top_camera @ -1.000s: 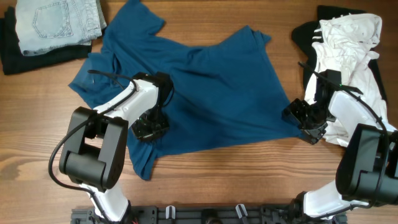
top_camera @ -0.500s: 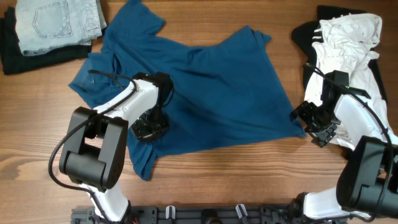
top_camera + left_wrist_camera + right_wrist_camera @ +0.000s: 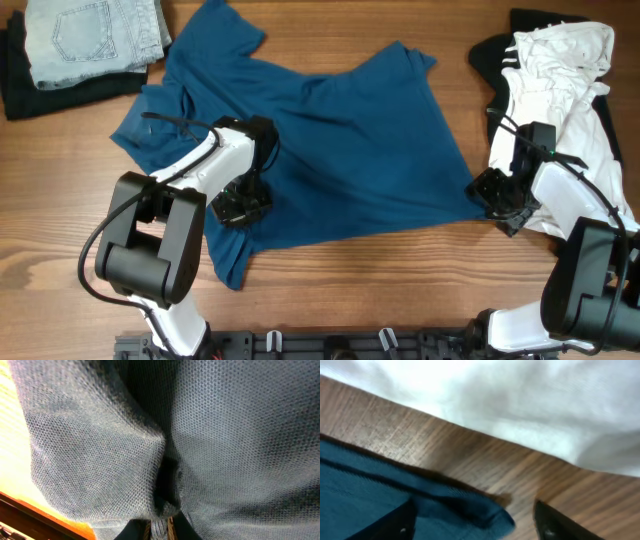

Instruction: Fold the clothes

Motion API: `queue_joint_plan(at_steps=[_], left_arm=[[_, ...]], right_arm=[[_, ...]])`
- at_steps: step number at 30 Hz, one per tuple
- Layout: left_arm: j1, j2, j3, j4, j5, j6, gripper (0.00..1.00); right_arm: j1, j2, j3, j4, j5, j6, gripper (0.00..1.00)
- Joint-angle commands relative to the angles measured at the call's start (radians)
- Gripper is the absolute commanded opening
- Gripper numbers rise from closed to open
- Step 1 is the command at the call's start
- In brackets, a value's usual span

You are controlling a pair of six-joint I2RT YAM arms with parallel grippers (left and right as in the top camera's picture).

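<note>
The pinched fabric goes up with my left gripper next, swings outward and will be released while still high above the table, because the shirt (image 3: 330, 140) lies rumpled.
A blue shirt (image 3: 330, 140) lies spread and rumpled across the middle of the table. My left gripper (image 3: 243, 205) sits on its lower left part and is shut on a pinch of the blue fabric (image 3: 162, 527), which fills the left wrist view. My right gripper (image 3: 497, 198) is open at the shirt's lower right corner (image 3: 485, 512); that corner lies between its two fingertips (image 3: 472, 522), on the wood.
A white garment (image 3: 560, 70) on a black one (image 3: 490, 55) lies at the right, just behind my right gripper (image 3: 520, 400). Folded light jeans (image 3: 95, 35) on a black cloth (image 3: 50, 95) sit at the far left corner.
My right gripper first drew right, away from the shirt's corner, then moved back left to it. The left arm and the shirt have not moved.
</note>
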Motion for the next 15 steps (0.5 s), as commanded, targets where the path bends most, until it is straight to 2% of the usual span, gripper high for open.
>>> queue_joint_plan(at_steps=[1, 3, 5, 6, 7, 11, 15], left_arm=[[0.01, 0.009, -0.006, -0.002, -0.021, 0.002, 0.11], [0.01, 0.009, -0.006, -0.003, -0.021, 0.002, 0.11], [0.01, 0.009, -0.006, -0.001, -0.021, 0.003, 0.1], [0.011, 0.009, -0.006, 0.002, -0.021, 0.003, 0.08], [0.011, 0.009, -0.006, 0.002, -0.021, 0.003, 0.04], [0.017, 0.008, 0.0, -0.011, -0.021, 0.024, 0.04], [0.021, -0.03, 0.044, -0.082, -0.021, 0.024, 0.04]], right_arm=[[-0.003, -0.011, -0.039, 0.034, -0.06, -0.002, 0.59], [-0.003, -0.011, -0.045, 0.034, -0.06, 0.002, 0.45], [-0.003, -0.011, -0.045, 0.034, -0.061, 0.017, 0.24], [-0.003, -0.011, -0.045, 0.032, -0.068, 0.022, 0.09], [-0.003, -0.011, -0.045, 0.033, -0.077, 0.022, 0.04], [-0.003, -0.028, -0.029, 0.026, -0.087, 0.073, 0.04], [-0.003, -0.127, 0.023, -0.021, -0.114, 0.073, 0.04]])
